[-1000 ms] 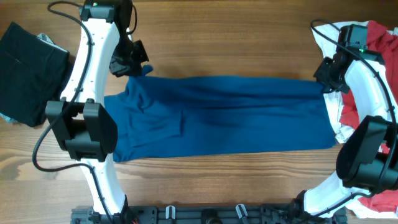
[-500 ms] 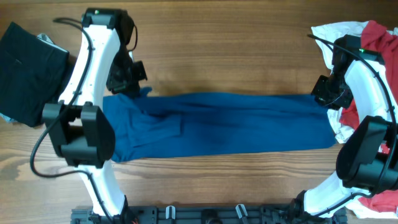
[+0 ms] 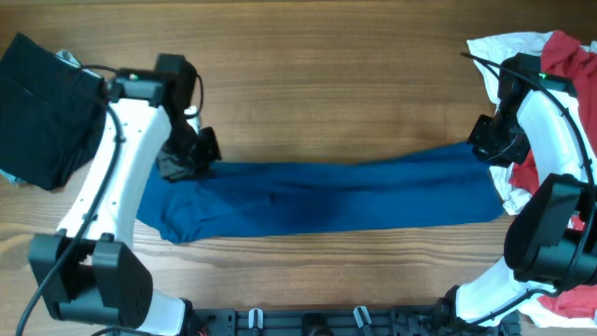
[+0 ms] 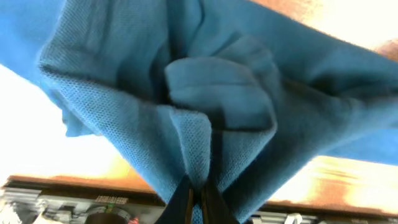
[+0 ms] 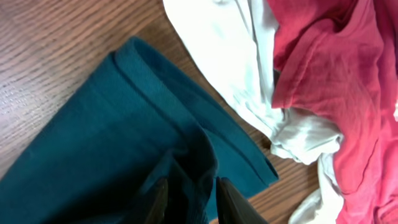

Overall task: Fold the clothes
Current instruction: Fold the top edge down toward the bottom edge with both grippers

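Note:
Next, my left gripper lowers back toward the shirt's near edge (image 3: 216,230) and releases the pinched cloth there, because it still hangs bunched above the shirt (image 3: 326,198).
The dark blue shirt (image 3: 326,198) lies as a long folded band across the table's middle. My left gripper (image 3: 191,161) is shut on the shirt's left upper edge; the left wrist view shows bunched blue cloth (image 4: 211,112) pinched between the fingers (image 4: 200,198). My right gripper (image 3: 482,140) is shut on the shirt's right upper corner; in the right wrist view the fingers (image 5: 189,196) clamp a fold of blue cloth (image 5: 112,143). A black garment (image 3: 42,112) lies at the far left. White (image 3: 499,47) and red (image 3: 569,56) garments are piled at the right.
The white (image 5: 249,68) and red (image 5: 336,74) garments lie right beside the shirt's right end. A dark rail (image 3: 308,322) runs along the table's front edge. Bare wood (image 3: 336,65) spans the back of the table.
Both grippers have pulled the shirt's far edge toward the front, the left much farther. The blue band is narrower than before, and its left end reaches farther left.

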Robot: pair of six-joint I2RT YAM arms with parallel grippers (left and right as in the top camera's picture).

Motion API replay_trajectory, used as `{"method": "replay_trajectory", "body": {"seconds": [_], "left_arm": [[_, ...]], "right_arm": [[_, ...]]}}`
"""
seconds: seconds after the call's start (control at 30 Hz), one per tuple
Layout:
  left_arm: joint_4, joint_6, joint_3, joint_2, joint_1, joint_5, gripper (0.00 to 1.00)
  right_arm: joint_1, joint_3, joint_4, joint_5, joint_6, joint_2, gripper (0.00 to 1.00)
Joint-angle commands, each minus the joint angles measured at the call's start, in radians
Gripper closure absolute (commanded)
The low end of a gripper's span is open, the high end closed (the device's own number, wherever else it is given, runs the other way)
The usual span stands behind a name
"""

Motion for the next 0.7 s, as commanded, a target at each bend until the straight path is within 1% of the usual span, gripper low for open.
{"method": "replay_trajectory", "body": {"seconds": [0.0, 0.1, 0.27, 0.33, 0.4, 0.43, 0.47, 0.5, 0.53, 0.67], "left_arm": [[0.045, -0.052, -0.116, -0.003, -0.035, 0.048, 0.96], [0.049, -0.057, -0.183, -0.003, -0.053, 0.048, 0.96], [0.034, -0.054, -0.247, -0.003, -0.055, 0.024, 0.96], [0.057, -0.054, -0.275, -0.003, -0.055, 0.024, 0.96], [0.076, -0.055, -0.294, -0.003, -0.055, 0.024, 0.96], [0.085, -0.055, -0.306, -0.003, -0.055, 0.024, 0.93], [0.089, -0.055, -0.313, -0.003, -0.055, 0.025, 0.89], [0.09, -0.055, -0.319, -0.003, -0.055, 0.025, 0.84], [0.086, -0.055, -0.322, -0.003, -0.055, 0.025, 0.8], [0.064, -0.054, -0.323, -0.003, -0.055, 0.024, 0.79]], "right_arm": [[-0.006, -0.004, -0.021, 0.11, 0.015, -0.029, 0.75], [-0.017, -0.004, -0.025, 0.145, 0.043, -0.03, 0.75], [-0.061, -0.004, -0.036, 0.138, 0.061, -0.03, 0.75], [-0.065, -0.004, -0.041, 0.071, 0.048, -0.03, 0.74], [-0.063, -0.007, -0.049, -0.047, -0.032, -0.029, 0.71], [-0.063, -0.011, -0.057, -0.11, -0.081, -0.029, 0.69], [-0.063, -0.017, -0.06, -0.131, -0.098, -0.029, 0.69], [-0.063, -0.026, -0.062, -0.142, -0.1, -0.029, 0.68], [-0.063, -0.037, -0.062, -0.143, -0.1, -0.029, 0.67], [-0.063, -0.073, -0.058, -0.164, -0.099, -0.029, 0.66]]}}
